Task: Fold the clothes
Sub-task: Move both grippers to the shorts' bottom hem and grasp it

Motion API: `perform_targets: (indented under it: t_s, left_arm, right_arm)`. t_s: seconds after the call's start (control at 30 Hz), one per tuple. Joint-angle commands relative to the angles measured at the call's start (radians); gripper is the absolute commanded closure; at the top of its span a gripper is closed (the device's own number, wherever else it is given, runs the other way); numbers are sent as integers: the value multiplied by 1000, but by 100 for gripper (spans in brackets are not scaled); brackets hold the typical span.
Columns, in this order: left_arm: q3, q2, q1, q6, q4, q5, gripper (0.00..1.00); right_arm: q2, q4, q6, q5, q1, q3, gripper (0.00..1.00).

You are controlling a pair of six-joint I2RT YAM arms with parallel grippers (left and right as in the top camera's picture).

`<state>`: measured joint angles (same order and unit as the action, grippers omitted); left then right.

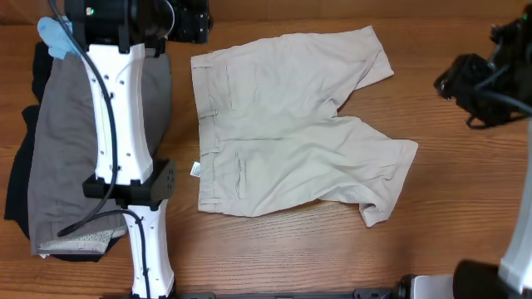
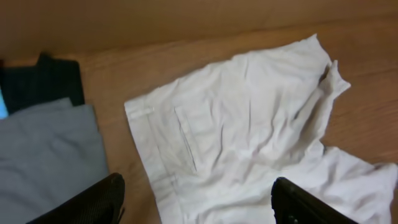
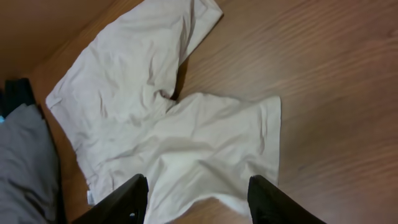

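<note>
The left gripper moves back along the waistband next, then lowers onto its near corner [image 1: 207,204].
A pale cream-beige pair of short trousers [image 1: 283,124] lies spread flat on the wooden table, waistband to the left, two legs to the right; the near leg's hem is crumpled. It shows in the left wrist view [image 2: 249,124] and the right wrist view [image 3: 186,137]. A pile of grey [image 1: 62,141], black [image 1: 21,191] and light-blue [image 1: 54,37] pieces lies at the left under my left arm. My left gripper [image 2: 199,202] is open and empty, above the waistband's far corner [image 1: 189,23]. My right gripper [image 3: 199,199] is open and empty, raised off to the right of the legs [image 1: 457,81].
The wooden table [image 1: 465,208] shows bare wood to the right of and in front of the trousers. My left arm's white links [image 1: 120,141] cross over the grey garment [image 2: 50,149]. The black piece [image 2: 43,84] lies at the far left.
</note>
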<state>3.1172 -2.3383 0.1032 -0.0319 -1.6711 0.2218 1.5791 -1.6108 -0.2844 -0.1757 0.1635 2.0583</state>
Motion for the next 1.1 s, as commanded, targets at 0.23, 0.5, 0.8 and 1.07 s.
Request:
perform_targets:
  t_s: [0.23, 0.5, 0.8, 1.07]
  left_arm:
    - [-72, 151, 103, -77, -19, 5, 29]
    - [-500, 433, 236, -167, -19, -193, 28]
    - [-1082, 600, 266, -366, -18, -214, 33]
    - [-1617, 713, 283, -546, 165, -203, 34]
  right_arm:
    - [-242, -83, -109, 80, -7, -44, 44]
    - [-483, -79, -169, 62, -7, -380, 36]
    - [-512, 130, -252, -3, -7, -850, 35]
    - [-512, 351, -320, -78, -7, -1082, 36]
